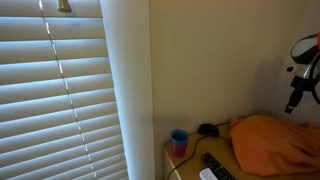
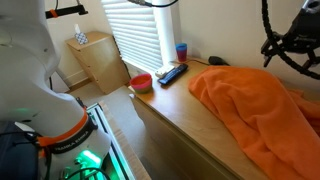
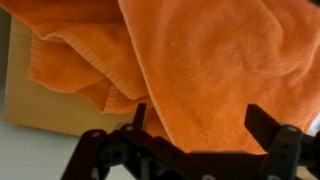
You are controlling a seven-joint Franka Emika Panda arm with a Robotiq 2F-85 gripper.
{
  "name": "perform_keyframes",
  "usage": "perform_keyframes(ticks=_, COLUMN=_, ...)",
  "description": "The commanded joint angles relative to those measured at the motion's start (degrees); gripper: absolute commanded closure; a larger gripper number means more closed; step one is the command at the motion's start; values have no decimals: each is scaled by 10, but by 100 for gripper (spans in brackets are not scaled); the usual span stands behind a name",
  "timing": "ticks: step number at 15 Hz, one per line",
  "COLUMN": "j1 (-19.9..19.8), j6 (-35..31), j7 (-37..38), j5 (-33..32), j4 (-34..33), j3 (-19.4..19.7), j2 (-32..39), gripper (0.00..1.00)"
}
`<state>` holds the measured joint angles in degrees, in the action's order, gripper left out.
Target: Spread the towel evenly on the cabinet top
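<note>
I will next move my open gripper down toward the left in the wrist view, onto the long edge of the upper towel layer [image 2: 273, 84] [image 3: 153, 104], because it overlaps the bunched folds.
The orange towel [image 1: 275, 140] lies wrinkled and bunched on the light tan cabinet top [image 1: 190, 160]. It shows in both exterior views and covers the far part of the cabinet top [image 2: 170, 95], but stops short of the front edge. In the wrist view the towel [image 3: 200, 60] fills most of the picture, with folded layers at the left over bare wood [image 3: 40, 105]. My gripper [image 3: 200, 120] is open and empty, hovering above the towel. It is also seen at the right edge of both exterior views [image 1: 295, 95] [image 2: 275, 45].
A blue cup [image 1: 179, 142] [image 2: 181, 51] stands near the blinds [image 1: 50, 90]. A black remote [image 1: 215, 165] [image 2: 172, 73], a small black object [image 1: 207, 129] and a red bowl [image 2: 142, 82] sit on the cabinet's bare end. A small wooden cabinet [image 2: 95, 60] stands beyond.
</note>
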<state>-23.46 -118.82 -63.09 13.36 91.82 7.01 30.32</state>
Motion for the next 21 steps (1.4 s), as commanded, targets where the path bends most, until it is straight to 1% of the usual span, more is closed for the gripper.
perform_keyframes(ticks=1, j1=-41, j6=-26, j7=-93, j5=52, j4=-24, j3=-40, j2=46, gripper=0)
perform_keyframes(ticks=3, j1=-51, j6=-31, j7=-136, j5=67, j4=-42, j3=-51, j2=72, gripper=14)
perform_keyframes(ticks=4, j1=-56, j6=-30, j7=-153, j5=72, j4=-52, j3=-54, j2=83, gripper=18)
perform_keyframes(ticks=5, j1=-60, j6=-27, j7=-167, j5=77, j4=-63, j3=-58, j2=93, gripper=15)
perform_keyframes(ticks=6, j1=-62, j6=-23, j7=-176, j5=79, j4=-71, j3=-60, j2=100, gripper=22)
perform_keyframes(ticks=7, j1=-65, j6=-23, j7=-185, j5=82, j4=-78, j3=-62, j2=108, gripper=19)
perform_keyframes(ticks=9, j1=-69, j6=-18, j7=-198, j5=84, j4=-94, j3=-66, j2=122, gripper=21)
perform_keyframes(ticks=10, j1=-71, j6=-16, j7=-202, j5=87, j4=-101, j3=-68, j2=129, gripper=26)
perform_keyframes(ticks=11, j1=-73, j6=-14, j7=-205, j5=89, j4=-110, j3=-70, j2=137, gripper=25)
perform_keyframes(ticks=12, j1=-74, j6=-12, j7=-205, j5=90, j4=-115, j3=-72, j2=142, gripper=34)
perform_keyframes(ticks=13, j1=-75, j6=-12, j7=-207, j5=91, j4=-119, j3=-73, j2=147, gripper=37)
perform_keyframes(ticks=14, j1=-76, j6=-10, j7=-209, j5=92, j4=-124, j3=-75, j2=152, gripper=43)
perform_keyframes(ticks=15, j1=-77, j6=-8, j7=-209, j5=92, j4=-129, j3=-76, j2=156, gripper=60)
perform_keyframes(ticks=16, j1=-77, j6=-6, j7=-208, j5=91, j4=-132, j3=-77, j2=158, gripper=71)
perform_keyframes(ticks=20, j1=-77, j6=-7, j7=-208, j5=92, j4=-128, j3=-81, j2=154, gripper=99)
perform_keyframes(ticks=21, j1=-77, j6=-10, j7=-208, j5=93, j4=-124, j3=-83, j2=149, gripper=100)
